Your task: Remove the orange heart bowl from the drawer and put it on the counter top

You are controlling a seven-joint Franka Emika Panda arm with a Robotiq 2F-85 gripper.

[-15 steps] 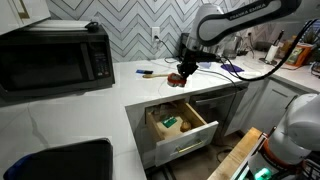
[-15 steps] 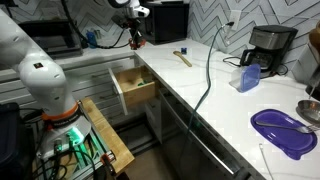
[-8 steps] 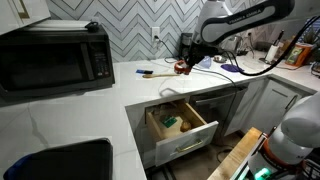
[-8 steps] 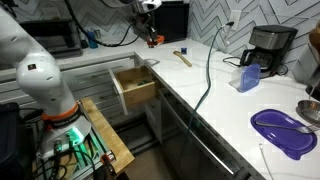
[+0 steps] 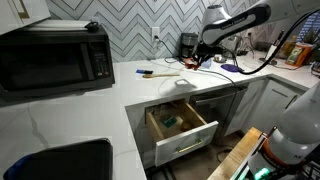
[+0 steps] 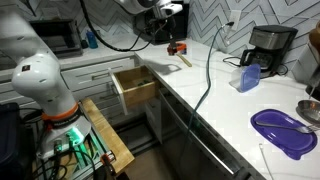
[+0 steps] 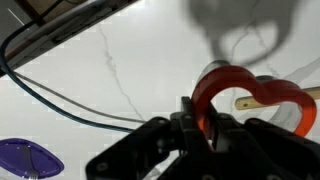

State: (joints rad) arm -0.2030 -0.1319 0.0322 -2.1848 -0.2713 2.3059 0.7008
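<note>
My gripper lowers the orange heart bowl onto the counter top beside that utensil point(image 7: 238, 115) next, since the bowl still hangs partly over the wooden utensil.
My gripper point(image 5: 190, 60) is shut on the rim of the orange heart bowl point(image 7: 250, 90) and holds it a little above the white counter top point(image 5: 150, 92). In both exterior views the bowl shows as a small orange spot at the fingertips point(image 6: 176, 47). In the wrist view the fingers point(image 7: 205, 120) clamp the bowl's left rim over the veined counter top point(image 7: 110, 60). The drawer point(image 5: 182, 126) stands pulled open below the counter edge, well apart from the gripper, and also shows in an exterior view point(image 6: 135, 88).
A wooden utensil point(image 5: 160, 72) lies on the counter close under the bowl point(image 7: 272, 98). A green item point(image 5: 170, 123) lies in the drawer. Around stand a microwave point(image 5: 55, 55), a coffee maker point(image 6: 265, 50), a purple plate point(image 6: 283, 131), a black cable point(image 7: 60, 95) and a sink point(image 5: 60, 160).
My gripper has carried the orange bowl at about the same height further back over the counter top, near the wooden utensil. The drawer has stayed open.
</note>
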